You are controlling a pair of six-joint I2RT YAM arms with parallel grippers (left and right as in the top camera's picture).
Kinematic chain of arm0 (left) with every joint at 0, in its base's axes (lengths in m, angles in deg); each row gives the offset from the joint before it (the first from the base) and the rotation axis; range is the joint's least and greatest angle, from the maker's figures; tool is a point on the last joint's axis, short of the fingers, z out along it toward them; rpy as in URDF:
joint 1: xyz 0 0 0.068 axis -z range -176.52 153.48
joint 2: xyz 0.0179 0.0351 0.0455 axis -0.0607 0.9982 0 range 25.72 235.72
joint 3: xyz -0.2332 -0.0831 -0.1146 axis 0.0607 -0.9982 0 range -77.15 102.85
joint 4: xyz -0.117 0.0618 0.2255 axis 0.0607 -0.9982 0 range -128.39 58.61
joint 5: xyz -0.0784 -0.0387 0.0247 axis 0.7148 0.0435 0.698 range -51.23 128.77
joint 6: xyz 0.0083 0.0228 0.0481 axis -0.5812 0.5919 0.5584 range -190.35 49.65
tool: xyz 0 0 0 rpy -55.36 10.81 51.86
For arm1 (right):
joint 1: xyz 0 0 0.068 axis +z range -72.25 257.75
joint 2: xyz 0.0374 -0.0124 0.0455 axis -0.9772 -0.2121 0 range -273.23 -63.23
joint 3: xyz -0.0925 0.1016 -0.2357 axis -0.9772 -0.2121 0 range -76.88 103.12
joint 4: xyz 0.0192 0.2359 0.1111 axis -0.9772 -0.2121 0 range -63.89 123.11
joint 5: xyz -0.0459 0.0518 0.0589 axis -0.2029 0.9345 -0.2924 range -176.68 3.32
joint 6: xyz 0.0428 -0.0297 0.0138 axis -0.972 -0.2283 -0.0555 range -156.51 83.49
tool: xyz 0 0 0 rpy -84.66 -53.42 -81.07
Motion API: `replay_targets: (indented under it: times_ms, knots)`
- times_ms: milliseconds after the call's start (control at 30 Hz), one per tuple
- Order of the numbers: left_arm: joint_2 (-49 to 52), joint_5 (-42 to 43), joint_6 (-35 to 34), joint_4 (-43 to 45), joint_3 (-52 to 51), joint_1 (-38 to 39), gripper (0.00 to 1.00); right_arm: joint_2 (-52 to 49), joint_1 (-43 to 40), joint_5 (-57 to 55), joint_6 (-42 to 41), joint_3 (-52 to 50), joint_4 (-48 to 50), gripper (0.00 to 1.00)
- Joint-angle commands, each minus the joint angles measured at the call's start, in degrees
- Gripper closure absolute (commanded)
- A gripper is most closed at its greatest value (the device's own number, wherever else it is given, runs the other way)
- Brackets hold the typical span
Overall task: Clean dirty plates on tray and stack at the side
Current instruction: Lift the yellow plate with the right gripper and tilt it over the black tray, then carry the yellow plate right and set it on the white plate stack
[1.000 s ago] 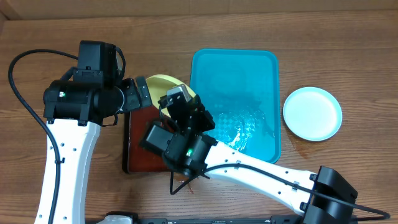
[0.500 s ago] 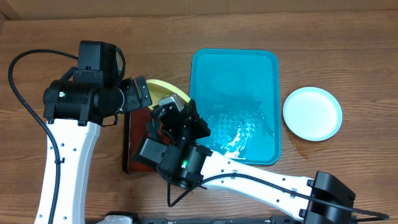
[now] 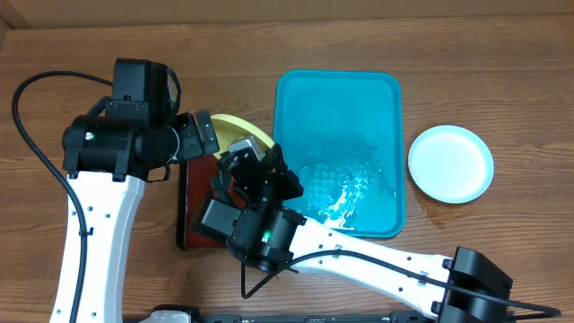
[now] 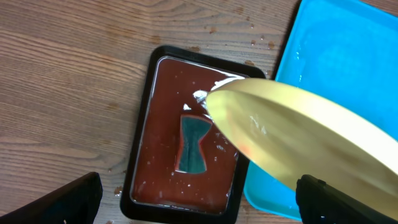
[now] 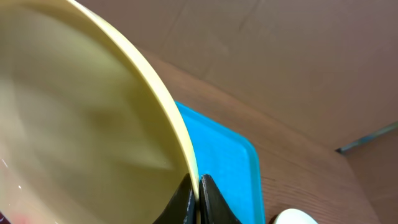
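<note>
My right gripper is carrying the tilted plate and should next take it past the turquoise tray [image 3: 341,99], turn it level, and bring it down onto the white plate [image 3: 450,163] already at the side.
A yellow-green rimmed plate [image 3: 235,125] is held tilted over the black tray [image 3: 191,199], left of the turquoise tray [image 3: 341,99]. My right gripper [image 3: 260,169] is shut on its rim; the right wrist view shows the fingers [image 5: 198,194] pinching the plate's edge [image 5: 93,106]. The plate [image 4: 298,140] also fills the right of the left wrist view. My left gripper [image 3: 204,135] is beside the plate's left edge, with its fingers [image 4: 205,208] wide open and empty. A white plate [image 3: 450,163] lies on the table right of the turquoise tray. No third plate shows.
The black tray [image 4: 140,149] holds reddish-brown liquid and a teal bow-tie-shaped sponge [image 4: 193,144]. The turquoise tray [image 4: 348,56] is wet and bare inside. A wet patch lies on the wood below the white plate.
My right arm shifted left and toward the front with the plate, then held still for the last half second. The left arm has not moved.
</note>
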Motion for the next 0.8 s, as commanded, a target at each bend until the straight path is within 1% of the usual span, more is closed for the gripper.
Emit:
replay_targets:
  times_ms: [0, 33, 67, 100, 133, 167, 200, 233, 267, 300, 400, 500, 533, 567, 667, 767]
  knots:
    - [-0.3, -0.8, 0.3, 0.1, 0.5, -0.1, 0.00, 0.4, -2.4, -0.4, -2.1, 0.6, 0.0, 0.96]
    - [-0.3, -0.7, 0.3, 0.1, 0.5, -0.1, 0.00, 0.5, -3.4, 2.0, -4.9, 0.7, 0.6, 0.96]
    - [-0.3, -0.7, 0.3, 0.1, 0.5, -0.1, 0.00, 0.5, -4.2, 8.2, -4.9, 0.8, 1.4, 0.96]
    - [-0.3, -0.8, 0.3, 0.1, 0.5, -0.1, 0.00, 0.5, -4.8, 12.2, -2.7, 0.8, 1.6, 0.96]
    - [-0.3, -0.8, 0.3, 0.1, 0.5, -0.1, 0.00, 0.5, -5.6, 12.2, -0.7, 0.7, 0.9, 0.96]
    - [-0.3, -0.8, 0.3, 0.1, 0.5, -0.1, 0.00, 0.5, -6.7, 10.3, -1.8, 0.7, -0.2, 0.96]
    - [-0.3, -0.7, 0.3, 0.1, 0.5, -0.1, 0.00, 0.6, -8.2, 10.1, -5.9, 0.8, -1.3, 0.96]
    - [-0.3, -0.7, 0.3, 0.1, 0.5, -0.1, 0.00, 1.2, -9.8, 12.6, -9.6, 0.9, -2.4, 0.96]
    - [-0.3, -0.7, 0.3, 0.1, 0.5, -0.1, 0.00, 1.7, -11.4, 16.0, -10.8, 0.9, -3.0, 0.96]
    - [-0.3, -0.7, 0.3, 0.1, 0.5, -0.1, 0.00, 3.2, -15.0, 24.0, -11.0, 0.9, -3.6, 0.96]
    - [-0.3, -0.8, 0.3, 0.1, 0.5, -0.1, 0.00, 6.6, -22.3, 38.9, -13.7, 1.4, -3.2, 0.96]
    - [-0.3, -0.7, 0.3, 0.1, 0.5, -0.1, 0.00, 11.5, -33.9, 57.1, -14.4, 2.7, -2.9, 0.96]
    - [-0.3, -0.8, 0.3, 0.1, 0.5, -0.1, 0.00, 12.9, -37.5, 61.2, -14.4, 2.8, -3.0, 0.96]
    - [-0.3, -0.8, 0.3, 0.1, 0.5, -0.1, 0.00, 15.6, -45.4, 68.2, -14.4, 2.8, -3.8, 0.96]
    - [-0.3, -0.7, 0.3, 0.1, 0.5, -0.1, 0.00, 17.4, -58.3, 76.1, -11.8, 2.8, -7.9, 0.96]
    - [-0.3, -0.7, 0.3, 0.1, 0.5, -0.1, 0.00, 16.9, -70.5, 78.0, -8.6, 2.1, -15.1, 0.96]
